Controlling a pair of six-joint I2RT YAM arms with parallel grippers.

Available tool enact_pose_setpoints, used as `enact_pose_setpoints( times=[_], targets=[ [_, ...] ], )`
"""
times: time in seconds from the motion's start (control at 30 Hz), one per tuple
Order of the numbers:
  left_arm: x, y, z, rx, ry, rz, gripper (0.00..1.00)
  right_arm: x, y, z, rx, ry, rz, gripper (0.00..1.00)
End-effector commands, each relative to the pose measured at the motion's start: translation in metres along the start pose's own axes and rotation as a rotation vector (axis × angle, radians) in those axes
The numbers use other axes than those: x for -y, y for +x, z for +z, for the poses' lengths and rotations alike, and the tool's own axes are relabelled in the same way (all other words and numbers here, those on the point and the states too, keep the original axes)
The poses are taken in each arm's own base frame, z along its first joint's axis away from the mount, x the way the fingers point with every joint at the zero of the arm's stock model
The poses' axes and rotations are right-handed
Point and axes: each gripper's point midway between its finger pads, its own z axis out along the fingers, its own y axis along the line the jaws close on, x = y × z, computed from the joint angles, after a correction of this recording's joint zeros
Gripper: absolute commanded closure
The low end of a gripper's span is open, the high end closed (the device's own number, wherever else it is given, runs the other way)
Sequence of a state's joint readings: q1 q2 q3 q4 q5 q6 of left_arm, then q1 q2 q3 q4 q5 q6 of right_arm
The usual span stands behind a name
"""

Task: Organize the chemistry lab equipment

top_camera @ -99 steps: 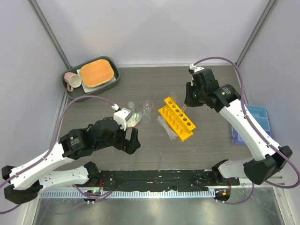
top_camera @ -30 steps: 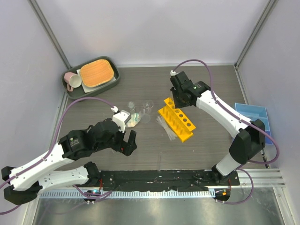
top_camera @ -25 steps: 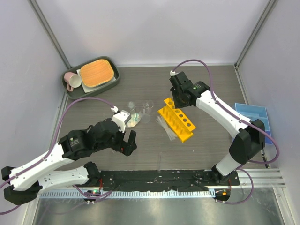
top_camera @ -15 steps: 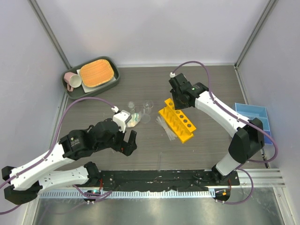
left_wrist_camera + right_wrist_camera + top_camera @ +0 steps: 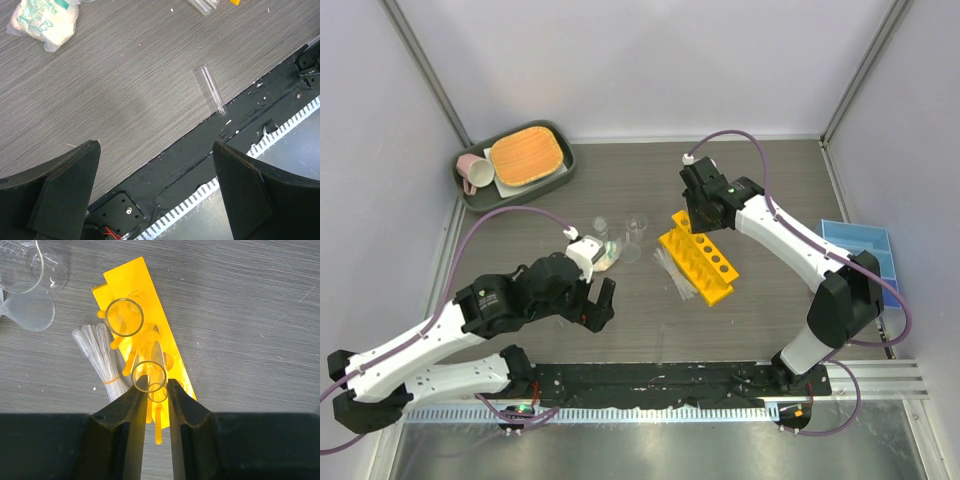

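Observation:
The thin clear tube lies at an angle to my fingers, so my left gripper needs to turn and go down next to close on the tube's end by the black bar (image 5: 659, 354) (image 5: 220, 107).
The yellow-orange test tube rack (image 5: 697, 254) lies mid-table. My right gripper (image 5: 156, 386) hangs over the rack's far end (image 5: 705, 215), shut on a thin clear tube (image 5: 149, 375) that I see end-on, pointing down at the rack (image 5: 135, 285). Another clear tube (image 5: 124, 317) stands in a rack hole. The clear pipette bundle (image 5: 102, 360) lies beside the rack (image 5: 672, 272). Small clear beakers (image 5: 637, 225) stand left of it. My left gripper (image 5: 155, 146) is open and empty above the table's front edge (image 5: 595, 300). A thin clear tube (image 5: 211, 90) lies there.
A blue tray (image 5: 865, 255) sits at the right edge, partly under the right arm. A grey tray (image 5: 470, 195) with an orange pad and pink mug is at the back left. A white crumpled packet (image 5: 45, 20) lies near the beakers. A black rail (image 5: 200, 150) borders the table's front.
The right gripper moved left from beyond the rack to above its far end, then held there with the tube. The left arm shifted slightly toward the right.

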State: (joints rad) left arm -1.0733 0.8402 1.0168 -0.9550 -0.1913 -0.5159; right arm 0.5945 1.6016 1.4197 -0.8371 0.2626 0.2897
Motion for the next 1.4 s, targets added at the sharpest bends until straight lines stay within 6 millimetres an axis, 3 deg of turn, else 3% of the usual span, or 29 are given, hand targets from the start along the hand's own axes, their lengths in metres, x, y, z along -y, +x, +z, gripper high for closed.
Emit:
enact_pose_setpoints(
  times=[0.0, 0.07, 0.23, 0.4, 0.57, 0.83, 0.97, 1.37],
  targets=[
    [0.001, -0.008, 0.003, 0.017, -0.008, 0.008, 0.00, 0.000, -0.003, -0.006, 0.029, 0.001, 0.009, 0.69],
    [0.002, -0.008, 0.007, 0.010, -0.015, 0.010, 0.00, 0.003, -0.004, -0.011, 0.034, 0.006, 0.006, 0.58],
    [0.009, -0.009, 0.017, -0.016, -0.004, 0.006, 0.00, 0.013, -0.018, -0.036, 0.088, 0.031, 0.012, 0.44],
    [0.017, 0.004, 0.046, -0.096, -0.009, -0.025, 0.00, 0.027, -0.022, -0.068, 0.141, 0.086, 0.009, 0.39],
    [0.024, 0.029, 0.082, -0.207, -0.043, -0.097, 0.00, 0.024, -0.011, -0.093, 0.177, 0.071, -0.002, 0.37],
    [0.045, 0.044, 0.123, -0.237, -0.214, -0.177, 0.03, 0.020, 0.016, -0.092, 0.161, 0.042, -0.016, 0.37],
    [0.058, 0.063, 0.140, -0.256, -0.301, -0.209, 0.05, 0.016, 0.024, -0.094, 0.171, 0.008, -0.016, 0.37],
    [0.102, 0.080, 0.157, -0.198, -0.333, -0.356, 0.09, 0.026, 0.044, -0.107, 0.196, -0.027, -0.024, 0.37]
  ],
)
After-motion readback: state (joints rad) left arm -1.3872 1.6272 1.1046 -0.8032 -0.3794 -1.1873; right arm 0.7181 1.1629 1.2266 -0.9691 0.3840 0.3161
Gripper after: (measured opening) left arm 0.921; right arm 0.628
